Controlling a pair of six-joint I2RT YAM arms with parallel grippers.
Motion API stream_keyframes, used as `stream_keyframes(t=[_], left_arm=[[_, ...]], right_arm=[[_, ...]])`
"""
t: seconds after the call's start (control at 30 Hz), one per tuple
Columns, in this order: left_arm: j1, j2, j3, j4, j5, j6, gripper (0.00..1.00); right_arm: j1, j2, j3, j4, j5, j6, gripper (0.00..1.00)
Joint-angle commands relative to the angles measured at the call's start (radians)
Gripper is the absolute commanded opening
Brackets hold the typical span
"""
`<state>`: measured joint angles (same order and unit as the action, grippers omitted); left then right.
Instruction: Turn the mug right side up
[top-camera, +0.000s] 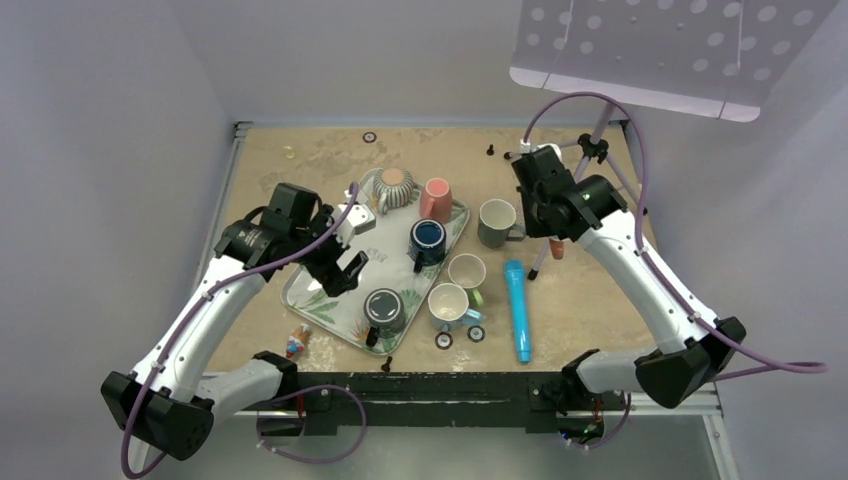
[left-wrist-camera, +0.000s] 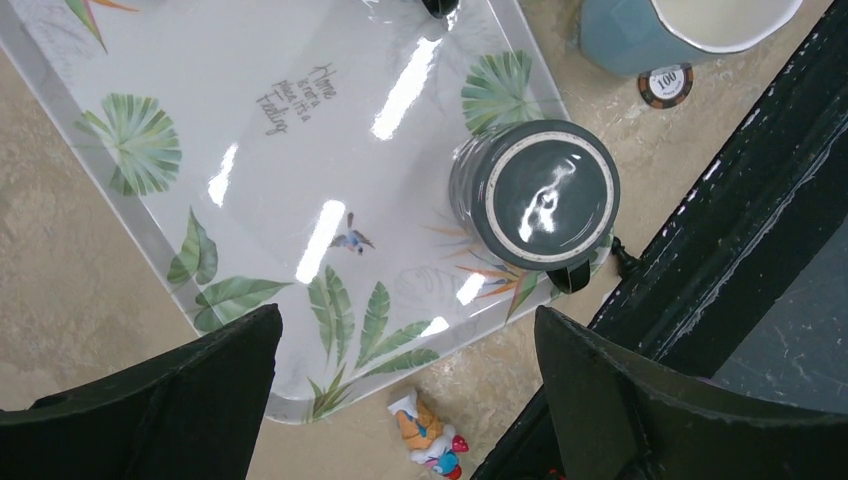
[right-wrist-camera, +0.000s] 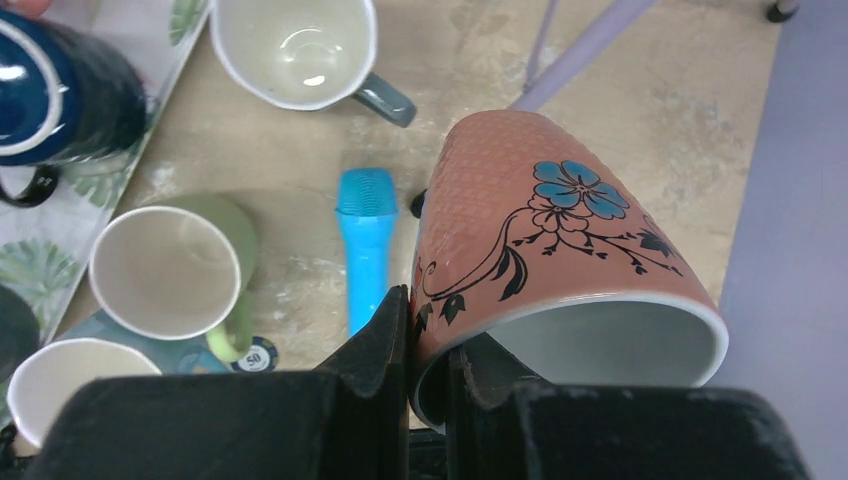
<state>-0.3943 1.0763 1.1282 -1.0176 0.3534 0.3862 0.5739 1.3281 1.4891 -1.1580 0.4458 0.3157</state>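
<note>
The tabletop past the stand's leg is bare. I will move my right gripper to the right in the top view, then down to release the mug there.
My right gripper (right-wrist-camera: 428, 320) is shut on the rim of a salmon mug (right-wrist-camera: 560, 240) with a blue flower, one finger outside the wall and one inside. The mug hangs tilted above the table, mouth toward the wrist and base pointing away. In the top view only a sliver of the mug (top-camera: 556, 248) shows under the right gripper (top-camera: 548, 228). My left gripper (top-camera: 345, 272) is open and empty over the tray's near end. In the left wrist view the left gripper (left-wrist-camera: 408, 320) hangs near an upside-down dark green mug (left-wrist-camera: 540, 195).
The leaf-print tray (top-camera: 310, 300) also carries a striped mug (top-camera: 393, 187), a pink mug (top-camera: 435, 198) and a blue mug (top-camera: 428, 238). On the table are a grey mug (top-camera: 497, 222), a green-handled mug (top-camera: 467, 272), a light blue mug (top-camera: 448, 305), a blue cylinder (top-camera: 517, 308) and a small toy (top-camera: 298, 340).
</note>
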Motion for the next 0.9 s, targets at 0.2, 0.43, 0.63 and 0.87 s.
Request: stream_keyframes(t=[0.2,0.43,0.63,0.87], left_arm=[[-0.003,-0.067,-0.045,0.018,-0.02,0.091,1.0],[-0.003,-0.07,-0.04,0.008,-0.025,0.105,1.0],[-0.003,-0.081,-0.03,0.002,-0.021,0.111,1.0],[-0.003,-0.076,-0.01,-0.01,-0.022,0.112,1.0]], right_arm=[[-0.383,-0.038,-0.034,0.083,-0.144,-0.132,0.0],[-0.531,0.037,-0.085,0.14,-0.26,-0.217,0.0],[-0.571,0.187,-0.093,0.151,-0.343,-0.246,0.0],[-0.609,0.233,-0.141,0.189,-0.343,-0.25,0.0]])
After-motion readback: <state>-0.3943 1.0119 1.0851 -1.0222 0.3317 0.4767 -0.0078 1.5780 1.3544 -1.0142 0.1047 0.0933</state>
